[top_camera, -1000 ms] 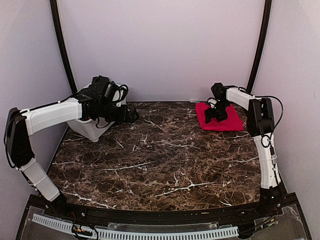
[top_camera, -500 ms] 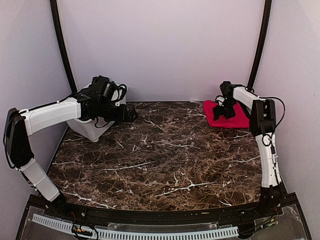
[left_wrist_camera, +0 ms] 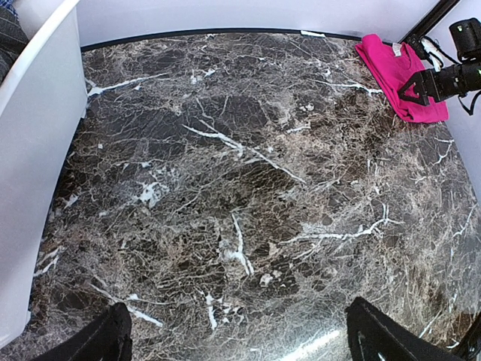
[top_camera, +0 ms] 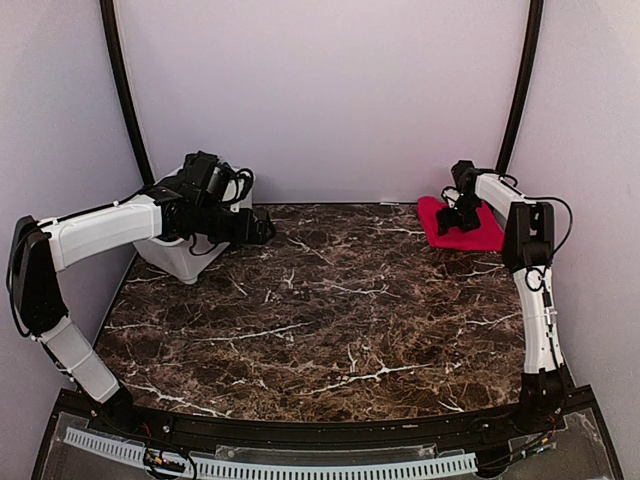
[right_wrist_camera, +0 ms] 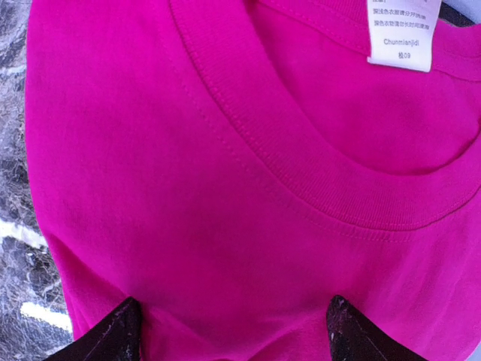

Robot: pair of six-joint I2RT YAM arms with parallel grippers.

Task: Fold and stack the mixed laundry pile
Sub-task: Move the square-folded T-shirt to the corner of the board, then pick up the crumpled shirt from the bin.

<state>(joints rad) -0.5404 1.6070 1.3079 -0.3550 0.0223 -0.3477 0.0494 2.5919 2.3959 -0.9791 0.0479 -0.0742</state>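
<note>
My left gripper still has to lift over the bin's side first and then lower to get onto the garment's top (left_wrist_camera: 10,37) inside the white bin.
A folded bright red cloth (top_camera: 482,234) lies flat at the table's far right corner, its collar and white label (right_wrist_camera: 398,31) facing up. My right gripper (top_camera: 462,216) is down on it, open, with both fingertips spread wide on the fabric (right_wrist_camera: 248,150) and nothing pinched between them. My left gripper (top_camera: 268,228) hovers open beside the white bin (top_camera: 178,258) at the far left, holding nothing. In the left wrist view, marble fills the space between the jaws of the left gripper (left_wrist_camera: 237,335), and a dark striped garment (left_wrist_camera: 9,39) shows inside the bin. The rest of the pile is hidden.
The bin's white wall (left_wrist_camera: 37,150) stands close to the left gripper's left side. The enclosure walls and a black curved post (top_camera: 518,90) stand just behind the red cloth. The dark marble table (top_camera: 320,310) stretches between the arms.
The right gripper has moved right and back toward the corner, and the red cloth has slid with it. The left arm has stayed still.
</note>
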